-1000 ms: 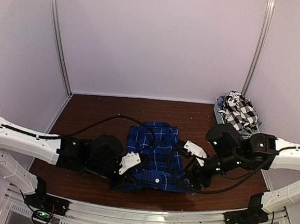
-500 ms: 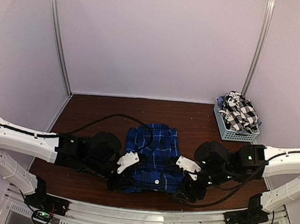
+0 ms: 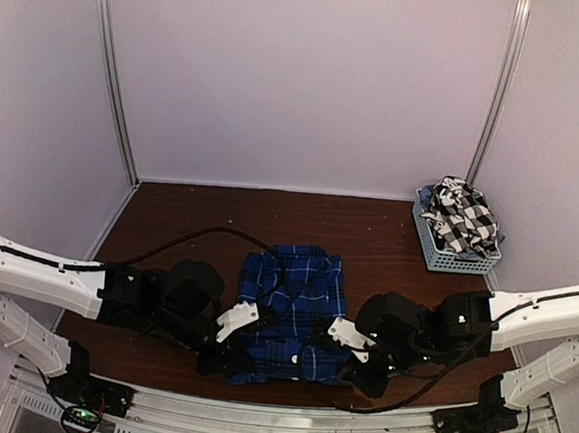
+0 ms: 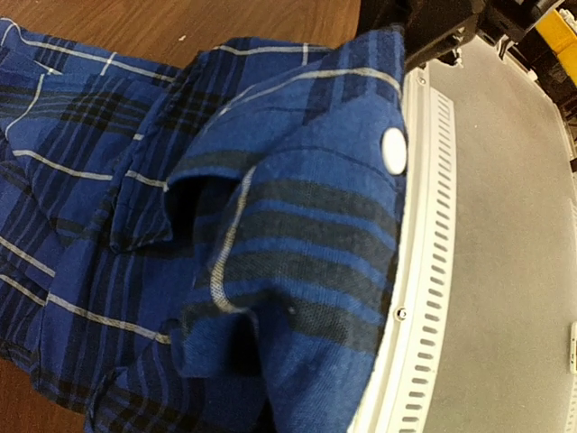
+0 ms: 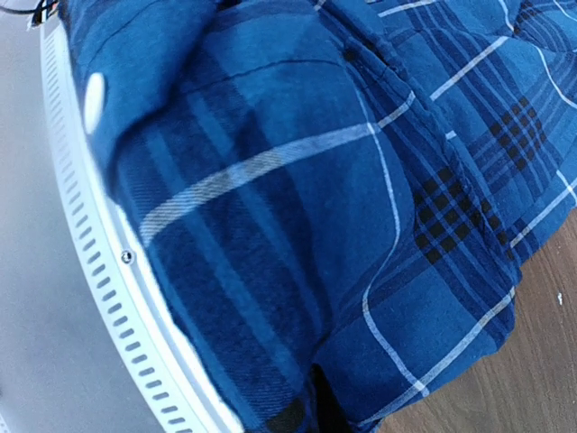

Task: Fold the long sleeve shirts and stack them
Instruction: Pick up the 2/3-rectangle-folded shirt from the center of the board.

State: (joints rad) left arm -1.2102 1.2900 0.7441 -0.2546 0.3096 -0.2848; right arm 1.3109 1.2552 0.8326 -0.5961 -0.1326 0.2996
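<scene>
The shirt's far half is still uncovered. My left gripper should next rise, carry the pinched near edge of the shirt outward over the shirt's far end point(image 3: 270, 261) and let go of it there.
A royal-blue plaid long sleeve shirt point(image 3: 293, 302) lies partly folded at the table's near middle. My left gripper point(image 3: 225, 350) is shut on its near-left edge. My right gripper point(image 3: 332, 362) is shut on its near-right edge. In the left wrist view the blue plaid cloth point(image 4: 288, 234) bunches into the jaws and hides the fingers, and a white button point(image 4: 394, 150) shows near the hem. The right wrist view shows the same cloth point(image 5: 297, 198) pinched into a dark fold at the bottom. A black-and-white check shirt point(image 3: 464, 217) sits crumpled in the basket at the back right.
The small grey slotted basket point(image 3: 435, 250) stands by the right wall. The white slotted front rail point(image 4: 424, 298) point(image 5: 90, 244) runs right beside the shirt's near hem. Brown tabletop point(image 3: 189, 219) shows behind and to the left of the shirt.
My right gripper has dropped toward the near edge and shut on the blue shirt's near-right hem. The left arm has eased toward the front, and the shirt's near edge sits closer to the rail.
</scene>
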